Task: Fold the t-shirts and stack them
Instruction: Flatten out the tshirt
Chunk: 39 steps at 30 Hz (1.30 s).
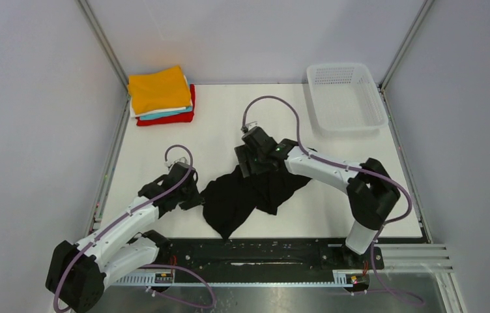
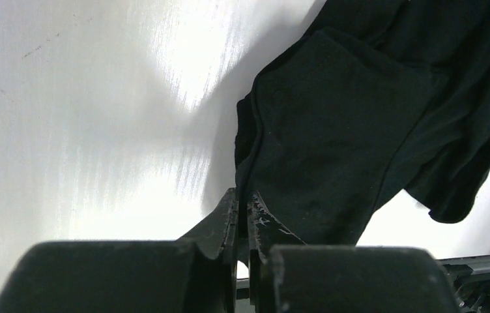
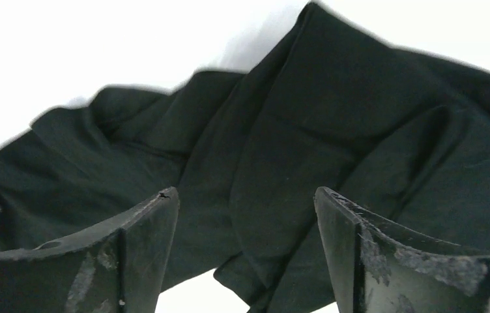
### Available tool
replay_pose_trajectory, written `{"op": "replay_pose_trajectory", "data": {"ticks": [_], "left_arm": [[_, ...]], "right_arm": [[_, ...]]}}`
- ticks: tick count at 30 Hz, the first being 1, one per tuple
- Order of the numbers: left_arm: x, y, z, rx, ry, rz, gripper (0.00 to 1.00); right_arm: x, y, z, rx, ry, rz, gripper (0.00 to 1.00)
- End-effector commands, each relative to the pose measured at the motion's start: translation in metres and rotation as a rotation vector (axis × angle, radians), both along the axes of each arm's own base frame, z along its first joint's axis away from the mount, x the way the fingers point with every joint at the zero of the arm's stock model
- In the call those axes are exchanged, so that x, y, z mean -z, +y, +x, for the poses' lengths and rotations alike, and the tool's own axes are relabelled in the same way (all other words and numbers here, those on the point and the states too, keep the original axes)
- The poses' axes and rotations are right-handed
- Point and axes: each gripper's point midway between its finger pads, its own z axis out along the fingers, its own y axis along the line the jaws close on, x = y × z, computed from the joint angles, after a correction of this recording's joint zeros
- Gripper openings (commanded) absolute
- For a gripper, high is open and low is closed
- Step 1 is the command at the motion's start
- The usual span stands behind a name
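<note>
I need to lift the fold of the black t-shirt (image 1: 245, 195) with my left gripper next, because the t-shirt is crumpled. Then I should swing outward and go down partway to let it go while still well above the tabletop (image 1: 195, 129), near the folded stack.
The black t-shirt (image 1: 245, 195) lies crumpled on the white table near the front middle. My left gripper (image 1: 189, 194) is at its left edge; in the left wrist view the jaws (image 2: 244, 199) are shut on a fold of the black cloth (image 2: 333, 124). My right gripper (image 1: 252, 163) is above the shirt's upper part, open, with the black cloth (image 3: 281, 143) below and between the fingers (image 3: 158, 215). A folded stack sits at the back left: an orange shirt (image 1: 159, 89) on top, white, teal and red (image 1: 167, 119) edges below.
A white plastic mesh basket (image 1: 345, 96) stands at the back right corner. Grey walls and metal frame posts enclose the table. A black rail (image 1: 255, 251) with the arm bases runs along the near edge.
</note>
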Motion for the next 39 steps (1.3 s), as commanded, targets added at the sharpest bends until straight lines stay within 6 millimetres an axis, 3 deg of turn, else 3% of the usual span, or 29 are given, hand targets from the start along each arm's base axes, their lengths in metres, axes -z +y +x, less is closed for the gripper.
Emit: {"op": "replay_pose_trajectory", "data": {"ticks": [1, 6, 14, 16, 19, 22, 25, 30, 33, 36, 39], "left_arm": [[-0.006, 0.001, 0.01, 0.009, -0.072, 0.006, 0.0], [-0.006, 0.001, 0.012, 0.011, -0.081, 0.014, 0.0], [-0.01, 0.003, 0.013, 0.006, -0.093, 0.015, 0.0], [-0.01, 0.004, 0.012, 0.001, -0.095, 0.017, 0.0], [-0.012, 0.009, 0.012, -0.012, -0.104, 0.031, 0.0], [-0.016, 0.016, 0.013, -0.034, -0.124, 0.057, 0.0], [-0.024, 0.022, 0.019, -0.06, -0.156, 0.084, 0.0], [-0.038, 0.024, 0.028, -0.074, -0.197, 0.096, 0.0], [-0.051, 0.023, 0.035, -0.084, -0.231, 0.091, 0.0], [-0.082, 0.024, 0.049, -0.109, -0.304, 0.092, 0.0], [-0.133, 0.025, 0.065, -0.129, -0.422, 0.08, 0.0]], "right_arm": [[0.018, -0.005, -0.017, -0.009, 0.05, -0.103, 0.82], [0.045, -0.008, -0.031, -0.019, 0.116, -0.122, 0.78], [0.063, -0.006, -0.026, 0.003, 0.126, -0.154, 0.7], [0.066, -0.009, -0.023, 0.026, 0.117, -0.167, 0.65], [0.062, -0.02, -0.019, 0.068, 0.078, -0.193, 0.5], [0.048, -0.037, -0.016, 0.113, 0.014, -0.21, 0.32], [0.039, -0.057, -0.011, 0.165, -0.019, -0.205, 0.0], [0.037, -0.077, -0.008, 0.209, -0.022, -0.151, 0.0], [0.026, -0.082, -0.008, 0.21, -0.049, -0.066, 0.0], [-0.008, -0.088, -0.003, 0.208, -0.136, 0.002, 0.0], [-0.056, -0.103, 0.003, 0.21, -0.26, 0.015, 0.0]]}}
